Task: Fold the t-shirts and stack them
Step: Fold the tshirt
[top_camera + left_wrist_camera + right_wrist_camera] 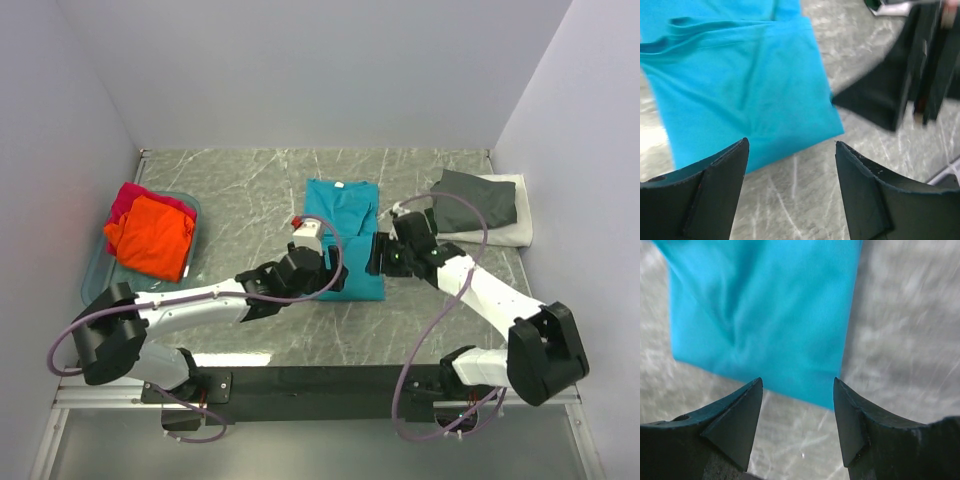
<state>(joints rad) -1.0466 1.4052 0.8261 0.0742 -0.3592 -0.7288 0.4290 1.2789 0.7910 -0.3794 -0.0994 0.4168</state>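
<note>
My left gripper moves leftward in the top view and down onto the teal t-shirt's other near corner point(678, 163) next, with my right gripper by one near corner of the t-shirt.
A teal t-shirt point(345, 225) lies folded into a long rectangle in the middle of the table. My left gripper point(333, 278) hovers at its near edge, open, with nothing between the fingers; the left wrist view shows the teal cloth point(740, 85) just beyond the open left gripper point(791, 145). My right gripper point(376, 258) stands at the shirt's right side, also open and empty, with the teal shirt's corner point(765, 310) ahead of the open right gripper point(797, 382). The orange t-shirt point(150, 238) and the magenta-red one point(128, 200) lie in a tub. A dark grey t-shirt point(478, 198) rests on a white one point(515, 225).
The clear bluish plastic tub point(93, 272) stands at the left by the wall. White walls close in the table at the left, back and right. The right arm's gripper point(910, 75) shows at the upper right of the left wrist view.
</note>
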